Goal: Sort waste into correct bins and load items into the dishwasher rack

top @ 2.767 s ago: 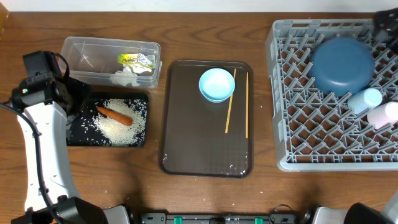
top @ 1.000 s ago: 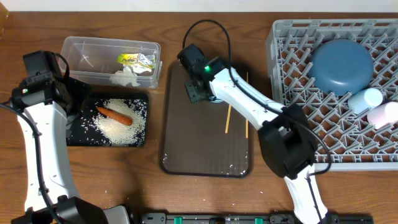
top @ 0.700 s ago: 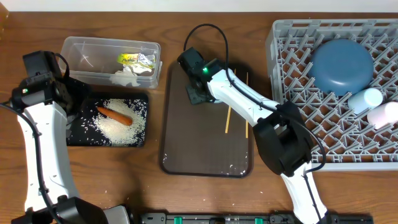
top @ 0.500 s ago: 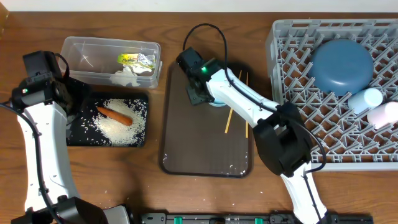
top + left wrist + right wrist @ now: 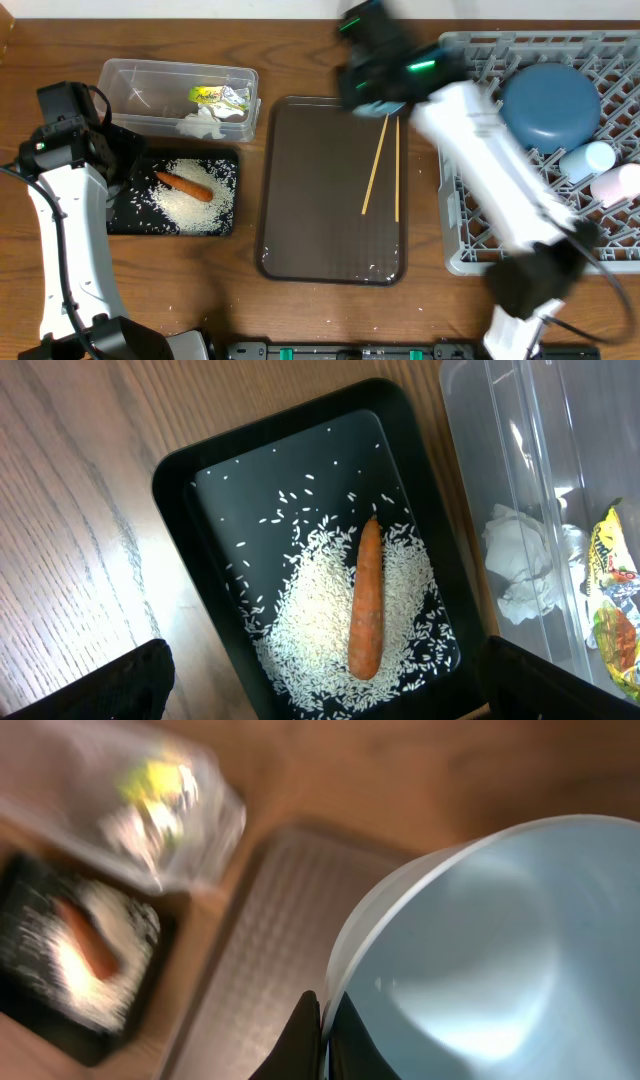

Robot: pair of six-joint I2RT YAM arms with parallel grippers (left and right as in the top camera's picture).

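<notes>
The right gripper swings across to the right in the overhead view next, to empty rack slots past the dark-blue bowl. It then lowers the light-blue cup and releases it.
My right gripper [image 5: 322, 1025] is shut on the rim of the small light-blue cup [image 5: 480, 940] and holds it in the air. In the overhead view the right gripper [image 5: 374, 88] is a blur over the far edge of the brown tray [image 5: 320, 230], near the grey dishwasher rack [image 5: 480, 200]. Two wooden chopsticks [image 5: 375, 165] lie on that tray. My left gripper [image 5: 325, 695] hangs open above the black tray [image 5: 175, 490], which holds rice [image 5: 310, 620] and a carrot [image 5: 366, 600]. The clear tub [image 5: 530, 480] holds paper wads [image 5: 525, 565] and a snack wrapper [image 5: 612, 600].
In the rack sit a dark-blue bowl [image 5: 550, 105], a light-blue cup [image 5: 587, 160] and a pink cup [image 5: 615, 185]. The clear tub [image 5: 130, 80] stands just behind the black tray [image 5: 125, 220] at the left. A few rice grains lie on the wood near the front.
The right gripper shut on the small light-blue cup's rim and lifted it off the brown tray, swinging up and right towards the rack. The left arm has not moved.
</notes>
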